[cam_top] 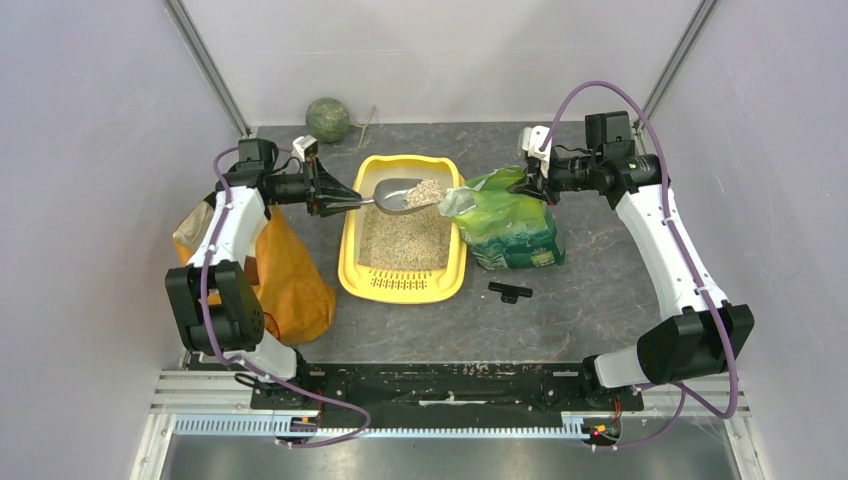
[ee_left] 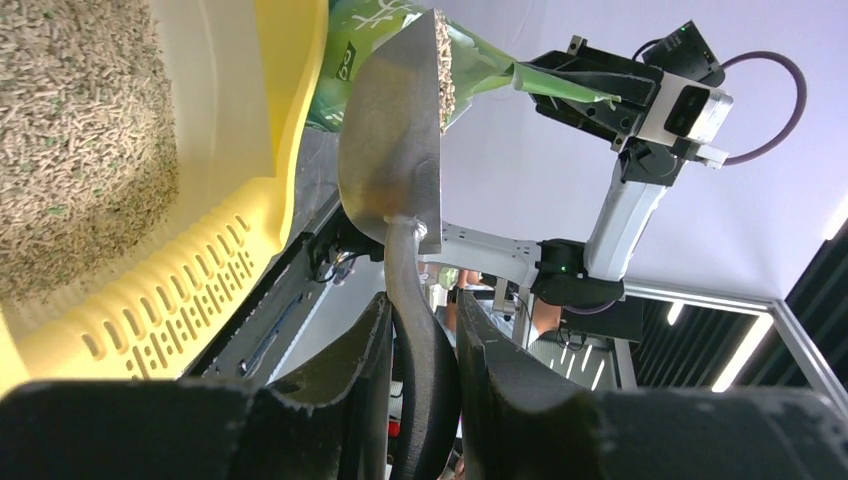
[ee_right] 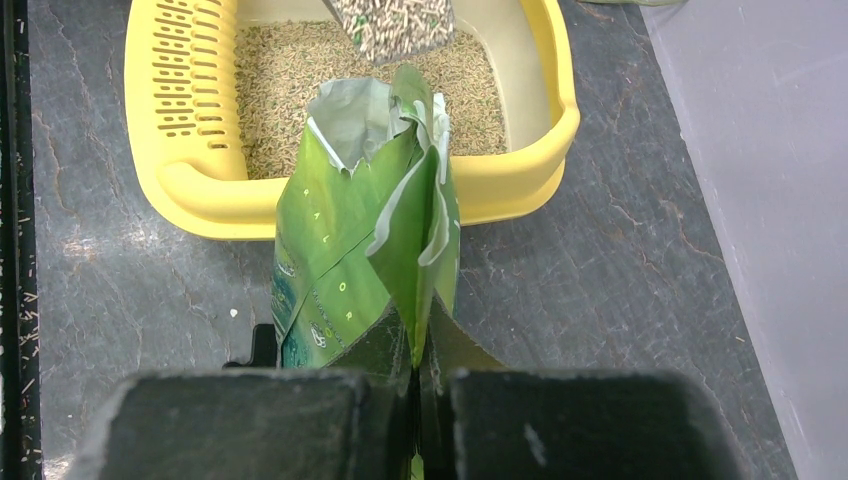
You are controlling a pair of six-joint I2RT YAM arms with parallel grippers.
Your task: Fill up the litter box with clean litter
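Note:
Bare tabletop past the box lies right of my left gripper in the top view. The left gripper next tips out the litter, crosses there, lowers and releases the scoop (cam_top: 395,193).
The yellow litter box (cam_top: 348,262) lies in the middle of the table, grille end nearest the arms, with beige litter (cam_top: 405,240) covering its floor. My left gripper (cam_top: 350,200) is shut on the handle of a grey scoop (cam_top: 395,193). The scoop holds a heap of litter (cam_top: 427,190) above the box's far end. In the left wrist view the gripper (ee_left: 425,305) pinches the handle below the scoop bowl (ee_left: 390,160). My right gripper (cam_top: 535,185) is shut on the top edge of the green bag (cam_top: 505,225), holding its mouth open beside the box; the right wrist view shows the gripper (ee_right: 420,330), bag (ee_right: 345,240) and box rim (ee_right: 500,190).
An orange shopping bag (cam_top: 285,275) slumps left of the box under the left arm. A green round melon (cam_top: 328,118) lies at the back wall. A small black part (cam_top: 510,291) lies on the table in front of the green bag.

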